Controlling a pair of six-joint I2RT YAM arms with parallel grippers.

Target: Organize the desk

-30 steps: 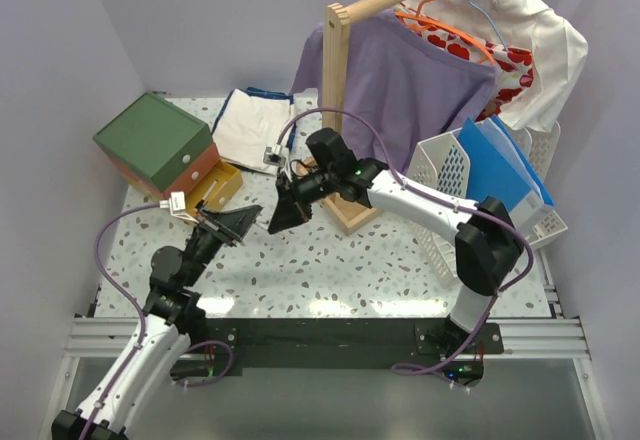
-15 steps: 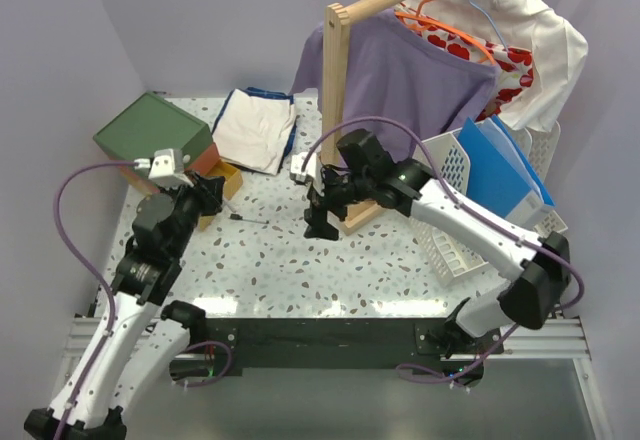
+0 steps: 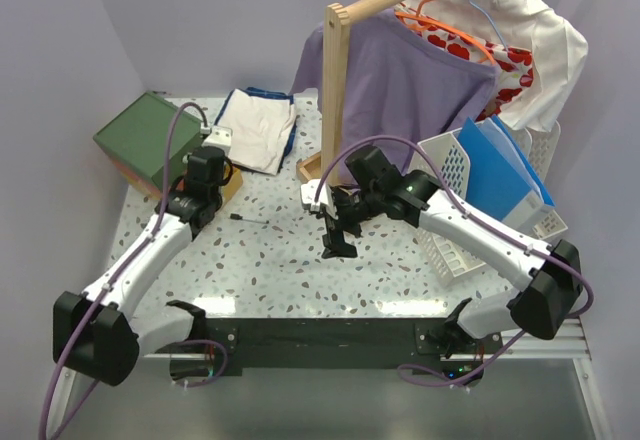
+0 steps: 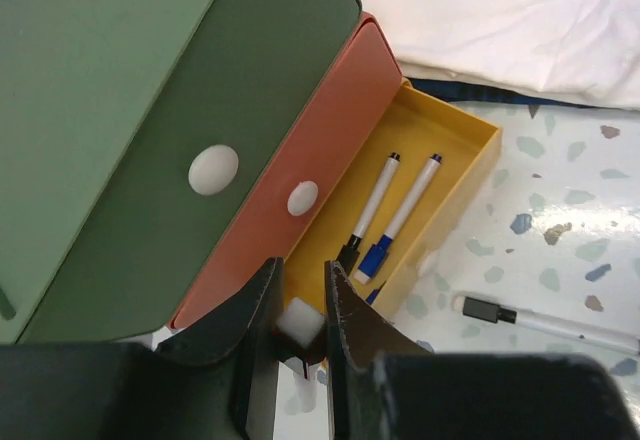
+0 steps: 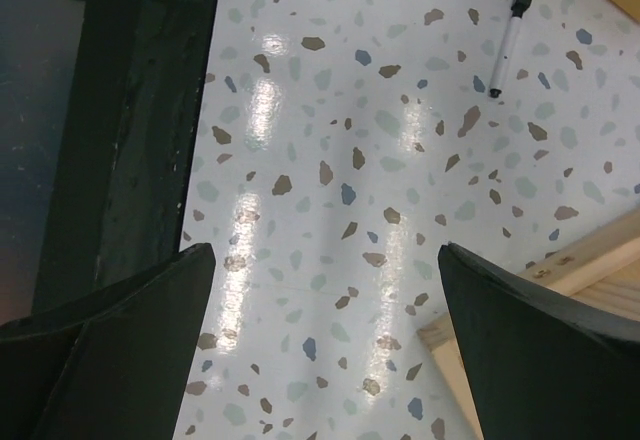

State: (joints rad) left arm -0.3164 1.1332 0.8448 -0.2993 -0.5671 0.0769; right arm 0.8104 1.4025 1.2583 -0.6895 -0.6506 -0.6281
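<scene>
My left gripper lowers to the open yellow drawer below it next and releases the white-ended item in there, since markers already lie inside.
The desk (image 3: 400, 270) is a glossy white terrazzo top. At its back left my left gripper (image 3: 197, 200) hangs over the open yellow drawer (image 4: 440, 160) of the green-topped box (image 3: 150, 138). In the left wrist view this gripper (image 4: 300, 275) is shut on a small white-ended dark item (image 4: 300, 322); what it is I cannot tell. Two markers (image 4: 390, 210) lie in the drawer. Another marker (image 3: 250, 219) lies on the desk to the drawer's right, also in the right wrist view (image 5: 508, 40). My right gripper (image 3: 337, 245) stands open and empty above mid-desk (image 5: 325, 260).
A wooden clothes rack (image 3: 338, 110) with a purple shirt (image 3: 410, 80) stands at the back centre, its foot (image 5: 560, 300) close to my right gripper. A white basket (image 3: 450, 190) with blue folders (image 3: 500, 170) is at the right. Folded white cloth (image 3: 255, 130) lies to the right of the drawer box.
The two grippers were together at mid-desk. The right one has opened wide and drawn back toward the rack's foot. The left arm has swung back-left over the yellow drawer, still shut.
</scene>
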